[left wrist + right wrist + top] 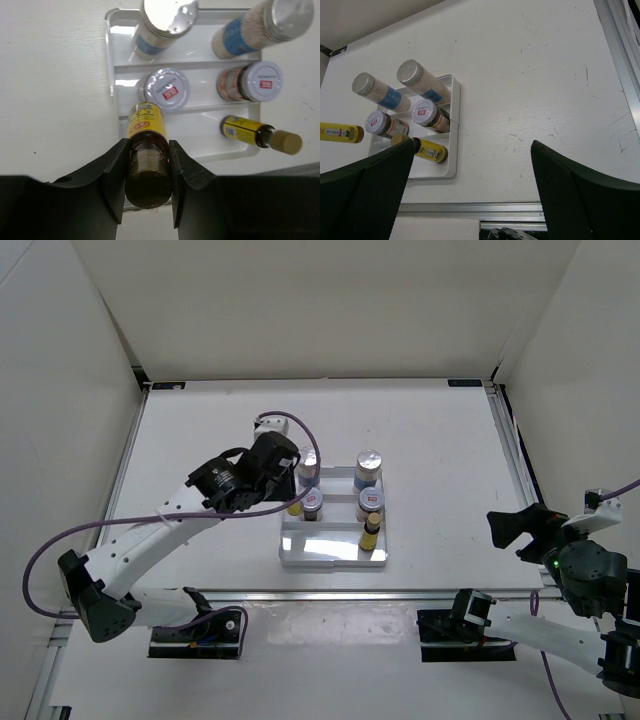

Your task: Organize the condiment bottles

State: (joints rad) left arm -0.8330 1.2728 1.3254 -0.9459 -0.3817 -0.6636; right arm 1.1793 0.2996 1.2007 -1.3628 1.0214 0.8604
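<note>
My left gripper lowers toward the right in the top view next, over the front row's bare end (315, 545) (179, 134), since that row holds the other yellow bottle.
My left gripper (147, 172) is shut on the dark cap of a slim yellow bottle (146, 120), holding it upright over the left edge of the white tray (200, 131), by its front row; this bottle shows in the top view (296, 506). In the tray stand two blue-label jars (309, 470) (369, 468) at the back, two red-label jars (313, 503) (371, 502) in the middle row, and the other yellow bottle (371, 533) at the front right. My right gripper (525, 530) is open and empty, far right of the tray (440, 170).
The tray's front left compartment (312, 548) is bare. White walls close in the table on three sides. A metal rail (520, 207) runs along the near edge, and another rail (505, 440) runs along the right side.
</note>
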